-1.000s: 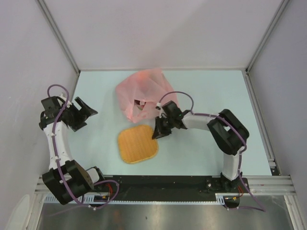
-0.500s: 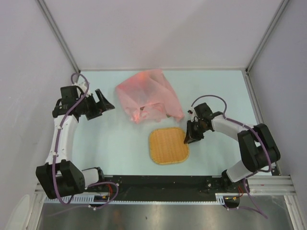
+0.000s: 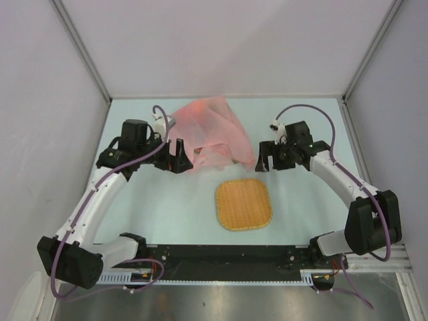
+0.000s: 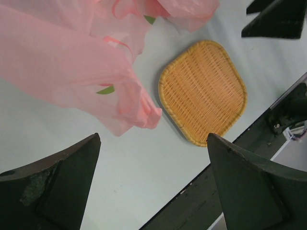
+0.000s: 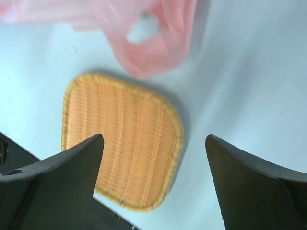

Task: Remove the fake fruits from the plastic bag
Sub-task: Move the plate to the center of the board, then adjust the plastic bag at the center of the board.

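Observation:
Next, my left gripper moves down and eases onto the loose bag corner (image 3: pixel 193 164) (image 4: pixel 138 113) beside the crumpled tip, fingers astride the plastic, as that tip juts out toward the fingers.
The pink plastic bag (image 3: pixel 208 127) lies crumpled at the back middle of the table, and also shows in the left wrist view (image 4: pixel 57 62) and the right wrist view (image 5: pixel 153 43). The fake fruits stay mostly hidden inside it; only a green leaf-like bit (image 4: pixel 105 90) shows through the plastic. My left gripper (image 3: pixel 182 157) (image 4: pixel 152 139) is open just left of the bag's front edge, holding nothing. Off the bag's right corner my right gripper (image 3: pixel 265 159) (image 5: pixel 154 138) hangs open and empty, above the table.
A woven orange-tan mat (image 3: pixel 244 203) (image 4: pixel 204 91) (image 5: pixel 120 143) lies flat in front of the bag, between the two grippers. The black base rail (image 3: pixel 227 257) runs along the near edge. Grey walls enclose the table on three sides.
My right gripper dragged the mat rightward, let it go, opened and rose to the bag's right corner. My left arm swung in from the far left to the bag's left edge.

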Motion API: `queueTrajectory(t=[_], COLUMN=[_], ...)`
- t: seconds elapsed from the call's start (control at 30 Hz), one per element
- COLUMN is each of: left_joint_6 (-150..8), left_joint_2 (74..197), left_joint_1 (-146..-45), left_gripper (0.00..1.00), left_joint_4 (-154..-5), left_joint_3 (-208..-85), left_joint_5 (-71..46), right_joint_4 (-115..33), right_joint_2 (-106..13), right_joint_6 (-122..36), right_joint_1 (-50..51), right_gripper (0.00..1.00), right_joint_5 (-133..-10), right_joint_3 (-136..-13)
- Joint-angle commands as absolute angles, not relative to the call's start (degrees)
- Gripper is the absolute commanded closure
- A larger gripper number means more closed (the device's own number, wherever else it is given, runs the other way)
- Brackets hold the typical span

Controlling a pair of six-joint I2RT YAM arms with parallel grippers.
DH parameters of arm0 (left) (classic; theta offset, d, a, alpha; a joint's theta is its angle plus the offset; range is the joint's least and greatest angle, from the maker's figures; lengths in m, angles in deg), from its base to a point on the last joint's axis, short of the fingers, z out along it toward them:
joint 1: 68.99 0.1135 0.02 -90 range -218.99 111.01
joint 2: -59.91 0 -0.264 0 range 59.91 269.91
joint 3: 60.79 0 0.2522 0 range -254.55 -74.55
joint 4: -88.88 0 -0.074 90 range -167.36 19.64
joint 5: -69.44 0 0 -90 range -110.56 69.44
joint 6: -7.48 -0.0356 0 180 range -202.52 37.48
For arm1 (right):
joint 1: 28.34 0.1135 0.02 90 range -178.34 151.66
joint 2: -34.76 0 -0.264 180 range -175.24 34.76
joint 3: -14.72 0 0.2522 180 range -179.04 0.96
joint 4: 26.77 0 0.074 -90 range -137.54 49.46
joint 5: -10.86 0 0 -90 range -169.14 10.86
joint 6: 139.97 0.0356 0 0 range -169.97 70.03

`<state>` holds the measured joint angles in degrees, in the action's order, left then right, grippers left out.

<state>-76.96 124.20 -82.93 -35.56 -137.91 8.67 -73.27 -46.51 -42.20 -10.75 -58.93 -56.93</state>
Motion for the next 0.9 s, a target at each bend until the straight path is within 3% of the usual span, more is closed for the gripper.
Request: queueTrajectory(t=[0.0,0.23,0.33,0.4,0.43,0.5,0.53,0.57,0.6,0.63,0.67,0.87], left_joint_6=[-81.03,-83.91,-88.23,-88.59,-88.59,-89.72,-90.25,-90.87,-92.18,-92.71,-93.42,-94.47], left_joint_2=[126.78,138.20,140.85,141.73,141.82,141.38,141.21,141.12,140.68,140.50,140.33,138.40], left_joint_1=[-86.92,-88.68,-88.77,-88.68,-88.68,-88.68,-88.68,-88.68,-88.77,-88.68,-88.68,-89.38], left_gripper=[0.02,0.03,0.09,0.22,0.27,0.47,0.56,0.77,0.87,0.98,1.00,1.00], left_joint_4=[-38.15,-37.39,-36.23,-36.22,-36.57,-35.96,-34.39,-33.51,-33.06,-32.45,-32.53,-31.74], left_joint_3=[-139.86,-148.72,-152.86,-152.52,-152.08,-151.46,-151.81,-152.24,-152.77,-153.04,-153.48,-158.65], left_joint_5=[4.94,-4.97,-4.92,-3.07,-2.55,-1.14,-0.87,-0.61,0.09,0.27,0.88,8.53], right_joint_4=[-67.54,-59.35,-56.98,-53.22,-52.15,-52.40,-52.57,-52.23,-51.70,-51.78,-52.13,-59.51], right_joint_2=[-45.56,-52.59,-58.74,-63.22,-64.89,-68.57,-68.94,-68.86,-68.08,-67.55,-66.85,-58.41], right_joint_6=[-48.46,-53.04,-52.25,-53.22,-53.05,-49.03,-47.00,-45.76,-44.88,-44.61,-44.17,-41.70], right_joint_1=[-9.45,-6.98,-6.11,-4.96,-4.70,-5.92,-8.28,-9.43,-10.66,-11.72,-14.34,-25.41], right_gripper=[0.07,0.07,0.08,0.10,0.21,0.42,0.61,0.71,0.80,0.96,1.00,1.00], right_joint_5=[-62.07,-65.69,-63.58,-68.55,-70.42,-72.63,-72.03,-70.80,-68.44,-67.64,-65.71,-57.98], right_joint_3=[-60.82,-64.78,-68.20,-69.35,-71.35,-75.05,-76.89,-78.65,-79.37,-79.89,-80.34,-78.50])
